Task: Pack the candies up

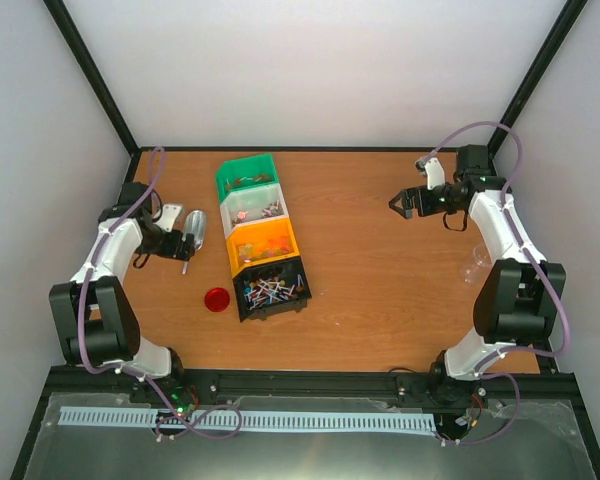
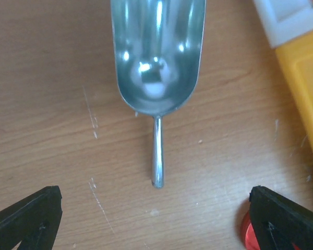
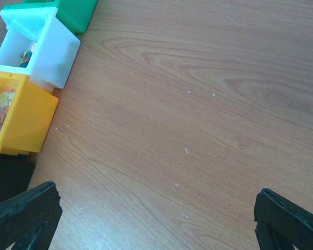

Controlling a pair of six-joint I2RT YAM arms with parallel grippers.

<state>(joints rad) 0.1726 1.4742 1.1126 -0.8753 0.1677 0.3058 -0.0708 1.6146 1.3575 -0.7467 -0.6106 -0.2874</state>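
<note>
My left gripper should go down next onto the stretch (image 2: 157, 128) beside the pan and close. The scoop's thin handle is below it, in the middle between its open fingers.
The candies (image 1: 273, 290) lie mostly in the black bin (image 1: 280, 305); smaller amounts show in the orange bin (image 1: 263, 243), the white bin (image 1: 250, 208) and the green bin (image 1: 242, 175). A metal scoop (image 2: 156, 52) lies on the table with its thin handle (image 2: 157, 156) pointing toward my left gripper (image 2: 156, 221). That gripper is open and empty, a little short of the handle. My right gripper (image 1: 405, 203) hangs open over bare wood at the far right, well away from the bins. In the right wrist view a few candies (image 3: 2, 107) show inside the orange bin (image 3: 28, 122).
A round red lid (image 1: 217, 299) lies left of the black bin, by my left gripper's right fingertip (image 2: 281, 219). A clear plastic container (image 1: 473, 262) lies near the right arm. The bins form a column from far to near in mid-table.
</note>
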